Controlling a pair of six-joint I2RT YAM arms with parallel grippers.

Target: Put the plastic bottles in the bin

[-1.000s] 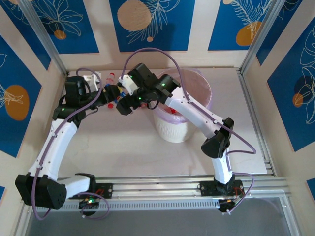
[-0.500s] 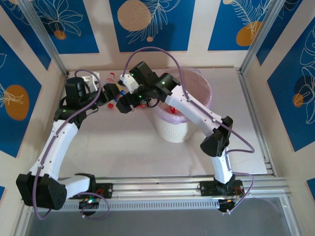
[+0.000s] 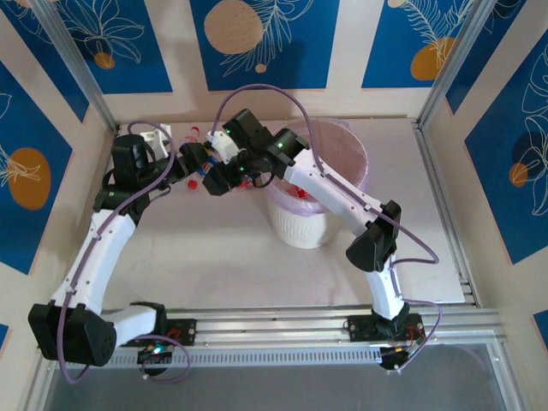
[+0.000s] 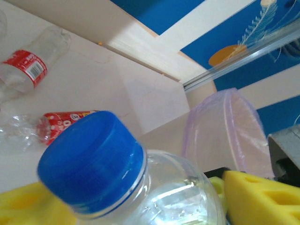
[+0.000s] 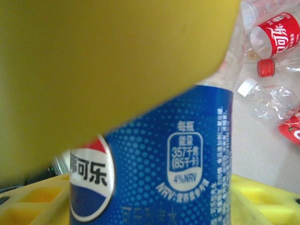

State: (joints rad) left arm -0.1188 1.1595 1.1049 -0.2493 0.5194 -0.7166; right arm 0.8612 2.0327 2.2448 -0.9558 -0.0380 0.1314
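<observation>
I will next swing the bottle away from the open left gripper and release it over the bin's pink-lined opening [image 3: 335, 157], since only my right gripper's fingers hold the bottle's body.
A clear plastic bottle [image 4: 154, 187] with a blue cap and a blue label [image 5: 159, 164] hangs between both grippers, left of the bin [image 3: 300, 224]. My right gripper [image 5: 150, 154] is shut on its labelled body, one yellow pad above and one below. My left gripper [image 4: 140, 206] stands open around its neck, and the right-hand pad [image 4: 262, 199] sits clear of the plastic. From above, the left gripper [image 3: 193, 164] and the right gripper [image 3: 217, 176] meet nose to nose. The white ribbed bin has a pink liner [image 4: 234, 131].
More plastic bottles lie at the back left corner: a red-labelled one [image 4: 28, 70], a crushed one [image 4: 65, 123], one with a red label [image 5: 276, 35] and a crumpled clear one [image 5: 267, 101]. The back wall is close behind them.
The left gripper's jaws have widened off the blue-capped bottle while the right gripper's jaws have closed on its body. Both arms have shifted slightly left.
</observation>
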